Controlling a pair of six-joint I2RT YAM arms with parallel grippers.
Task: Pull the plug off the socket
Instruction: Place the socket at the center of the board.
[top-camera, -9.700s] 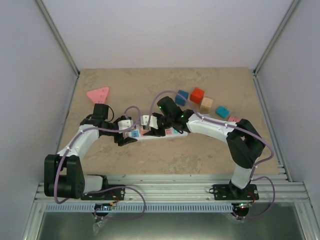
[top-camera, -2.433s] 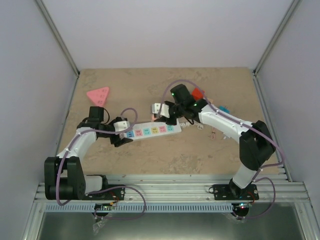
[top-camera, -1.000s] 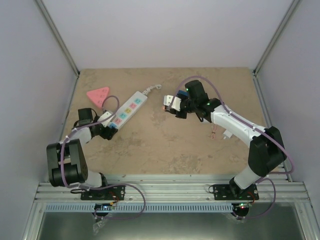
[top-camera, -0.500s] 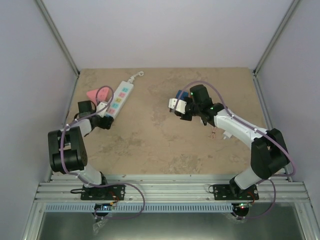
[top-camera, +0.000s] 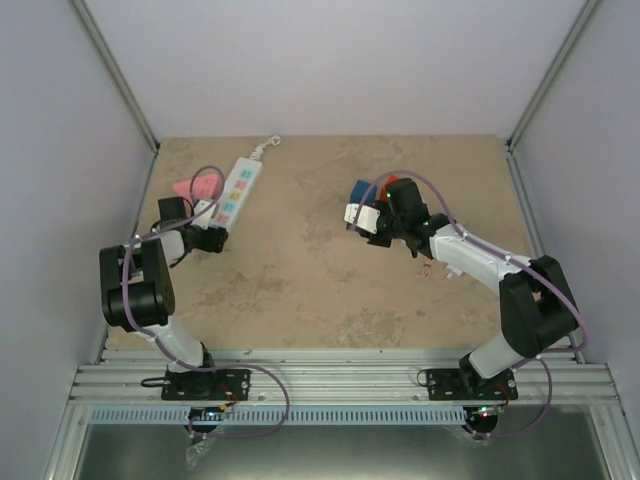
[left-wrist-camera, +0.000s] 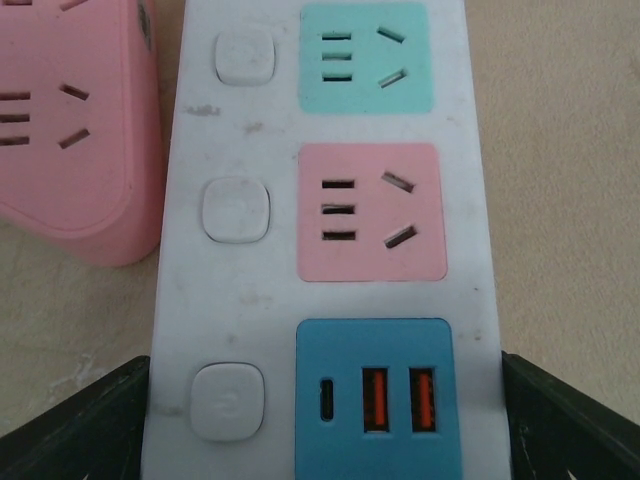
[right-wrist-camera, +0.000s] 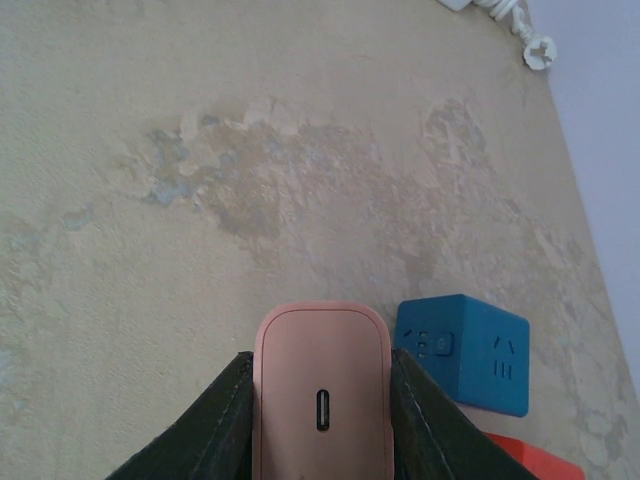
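The plug in my right gripper goes down onto the patch (top-camera: 366, 226) (right-wrist-camera: 323, 396) beside the blue cube next, since it is free of the socket.
The socket (top-camera: 240, 185), a long white strip with pastel outlets, lies slanted at the far left of the table, its cord stub (top-camera: 267, 146) pointing away. My left gripper (top-camera: 213, 232) is open across its near end. In the left wrist view the black fingers (left-wrist-camera: 85, 425) flank both long edges beside the blue outlet (left-wrist-camera: 375, 395). The plug (top-camera: 356, 213), a pale pink block with one small port, is free of the socket. My right gripper (top-camera: 362, 217) holds it above the table's middle right, and both fingers (right-wrist-camera: 215, 425) clamp its sides (right-wrist-camera: 320, 370).
A pink triangular block (top-camera: 190, 188) touches the strip's left side (left-wrist-camera: 70, 130). A blue cube (top-camera: 364, 189) and a red cube (top-camera: 393, 183) sit just beyond the right gripper, the blue cube (right-wrist-camera: 465, 350) close beside the plug. The left wall stands near the left arm.
The left gripper has swung the socket further left and turned it steeper, up against the pink block. The right gripper has carried the plug well to the right and slightly farther away.
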